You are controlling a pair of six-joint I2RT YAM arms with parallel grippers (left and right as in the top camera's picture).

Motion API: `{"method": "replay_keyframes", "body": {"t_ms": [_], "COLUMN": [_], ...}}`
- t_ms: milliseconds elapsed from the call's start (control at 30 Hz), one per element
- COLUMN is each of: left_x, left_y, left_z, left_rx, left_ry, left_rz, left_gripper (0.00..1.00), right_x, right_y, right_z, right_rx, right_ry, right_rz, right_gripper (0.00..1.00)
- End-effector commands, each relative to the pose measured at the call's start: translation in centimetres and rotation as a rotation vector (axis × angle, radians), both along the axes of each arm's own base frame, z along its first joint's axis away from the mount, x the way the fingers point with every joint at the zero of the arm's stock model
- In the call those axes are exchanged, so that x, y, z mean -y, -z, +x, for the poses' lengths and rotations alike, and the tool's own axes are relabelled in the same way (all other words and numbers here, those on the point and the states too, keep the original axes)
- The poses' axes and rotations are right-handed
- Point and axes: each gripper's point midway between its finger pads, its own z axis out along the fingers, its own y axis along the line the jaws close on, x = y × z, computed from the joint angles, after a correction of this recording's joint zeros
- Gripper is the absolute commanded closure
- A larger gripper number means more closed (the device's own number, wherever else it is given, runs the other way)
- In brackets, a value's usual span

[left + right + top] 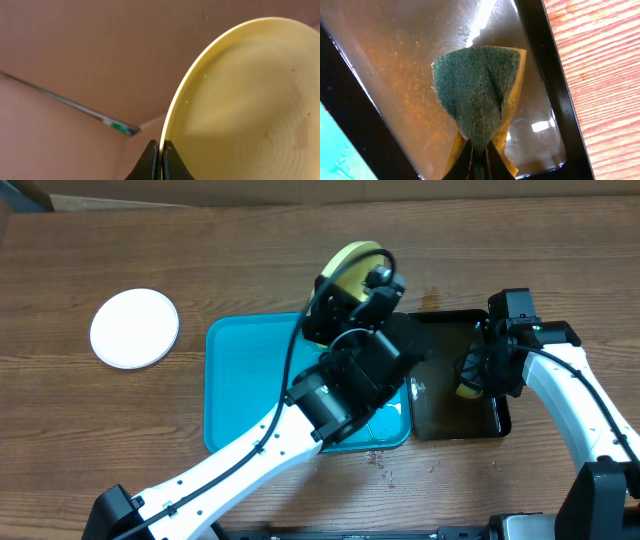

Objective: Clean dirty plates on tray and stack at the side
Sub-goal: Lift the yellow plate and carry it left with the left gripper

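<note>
The white plate (134,328) lies below the left gripper, to the left in the overhead view, so the gripper needs to swing past the tray and down to let go onto that plate.
My left gripper (345,292) is shut on the rim of the pale yellow-green plate (352,262) and holds it raised and tilted above the far edge of the turquoise tray (240,380). In the left wrist view the jaws (161,156) pinch the plate's edge (250,100), and faint reddish specks show on its face. A white plate (134,328) lies on the table left of the tray. A second white plate is not visible. My right gripper (478,375) is shut on a green-and-yellow sponge (480,90) over the black tray.
The smaller black tray (500,425) stands right of the turquoise tray and holds brownish water (410,85). My left arm covers the turquoise tray's right part. Water drops lie on the wood table (385,465) in front of the trays.
</note>
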Motion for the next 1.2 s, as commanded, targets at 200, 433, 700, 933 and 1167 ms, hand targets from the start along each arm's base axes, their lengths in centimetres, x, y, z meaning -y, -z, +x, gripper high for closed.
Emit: {"method": "replay_keyframes", "body": {"t_ms": [200,433,700,933,1167], "left_x": [0.2,0.2,-1.0,-3.1,-11.1], "left_y": [-3.9,-3.8,-1.6,6.2,11.6], "left_z": [-0.7,-0.6,0.7,2.4,5.4], "left_rx": [0.045,0.047,0.041,-0.243,-0.512], "left_ry": [-0.023,-0.019,-0.028,0.031,-0.065], "left_rz": [0.149,0.143,-0.038,-0.305,-0.917], "left_gripper": [0.96,0.96,0.96,0.96,0.96], "right_x": [0.3,0.3,0.3,0.3,0.3], "right_y": [-0.1,0.2,0.2,0.2,0.2], "right_z": [0.1,0.2,0.2,0.2,0.3], "right_rx": [0.013,0.021,0.020,0.020,0.023], "right_ry": [0.000,0.000,0.000,0.000,0.001], "right_rz": [-0.014,-0.014,-0.013,-0.014,-0.013], "right_gripper": [0.96,0.96,0.96,0.96,0.96]}}
